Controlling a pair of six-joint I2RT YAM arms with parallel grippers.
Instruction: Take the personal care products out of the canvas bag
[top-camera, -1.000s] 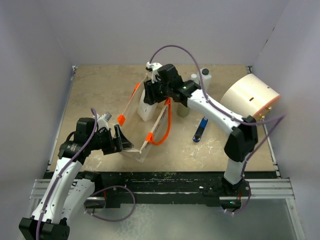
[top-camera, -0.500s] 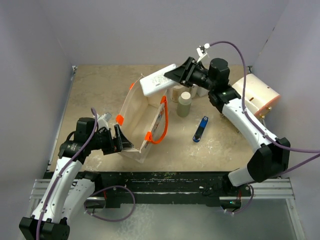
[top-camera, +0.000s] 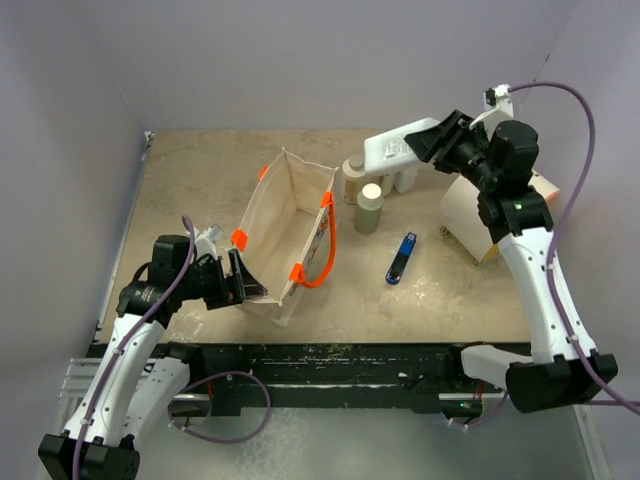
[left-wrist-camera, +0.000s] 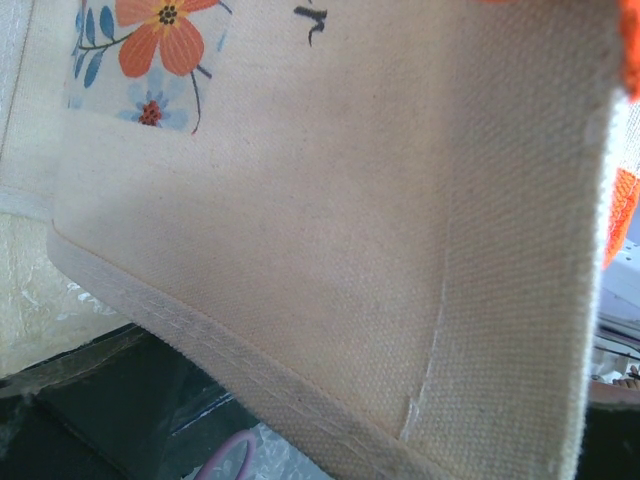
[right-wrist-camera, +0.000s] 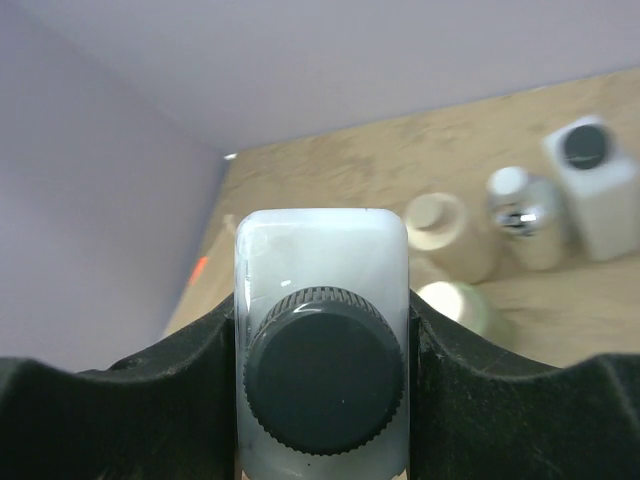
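Note:
My right gripper comes down to the bare spot on the tabletop (top-camera: 398, 218) (right-wrist-camera: 555, 318) beside the olive bottle's bag-averted side next, tilts the white squarish bottle upright and releases it.
The canvas bag (top-camera: 285, 215) stands open at the table's middle, and no bottle shows in what I see of its inside. My left gripper (top-camera: 240, 282) is shut on the bag's near corner; the bag's printed front (left-wrist-camera: 350, 200) fills the left wrist view. My right gripper (top-camera: 422, 144) is shut on a white squarish bottle (top-camera: 388, 151) with a dark cap (right-wrist-camera: 322, 368), held in the air above the back right. On the table stand a beige bottle (top-camera: 354, 178), an olive bottle (top-camera: 369, 208), a white-capped silver bottle (right-wrist-camera: 525, 215) and another white squarish bottle (right-wrist-camera: 590, 180).
A flat blue stick (top-camera: 401, 258) lies right of the bag. A big cream cylinder (top-camera: 485, 215) lies at the right, under my right arm. Purple walls close in the table at the left, back and right.
My right gripper has lifted the white bottle out of the bag and swung it up and to the right, over the standing bottles. The left arm and bag have stayed put.

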